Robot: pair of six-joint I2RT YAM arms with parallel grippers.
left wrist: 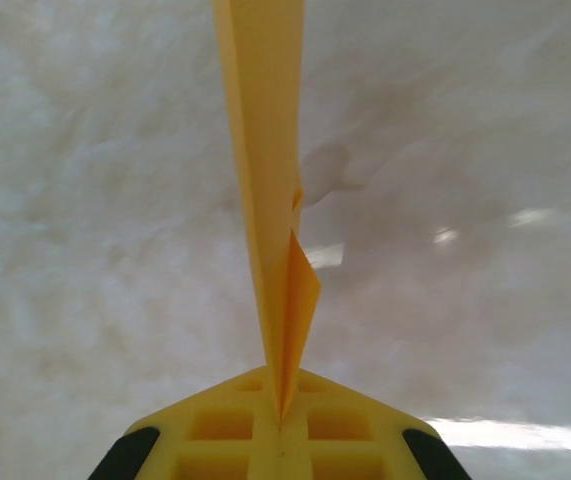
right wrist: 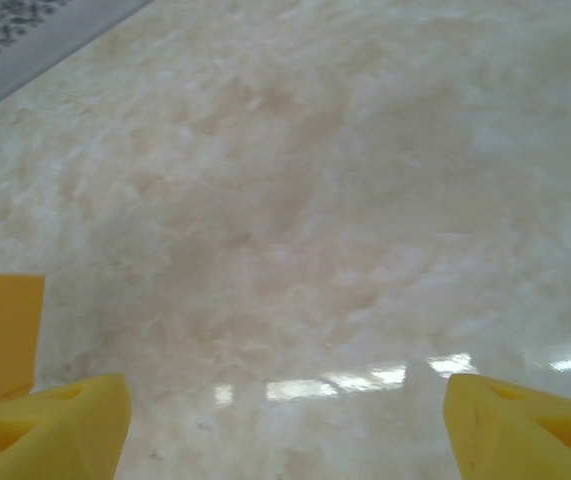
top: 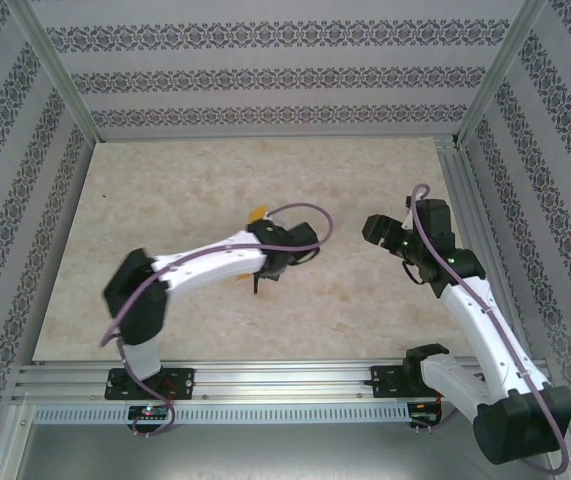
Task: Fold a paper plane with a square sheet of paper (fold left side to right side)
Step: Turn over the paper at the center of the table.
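Note:
I should next lower the edge-on folded paper in my left gripper toward the right gripper, lay it flat and let it go, because bare tabletop is below there.
My left gripper (left wrist: 283, 388) is shut on the paper, a folded orange-yellow sheet seen edge-on. It stands straight out from between the yellow fingers (left wrist: 215, 430) above the table. From above, a small orange tip of the paper shows just beyond the left gripper (top: 265, 230) near the table's middle. My right gripper (top: 373, 228) hangs to its right, apart from it. In the right wrist view that gripper (right wrist: 285, 430) is open, its fingers (right wrist: 50, 430) wide apart over bare table. No flat square sheet of paper is in view.
The pale marble-patterned table (top: 265, 180) is walled by patterned panels with aluminium posts (top: 60, 75). A slotted metal rail (top: 285, 380) carrying both arm bases runs along the near edge. A flat yellow patch (right wrist: 0, 330) sits above the right gripper's left finger; what it is I cannot tell.

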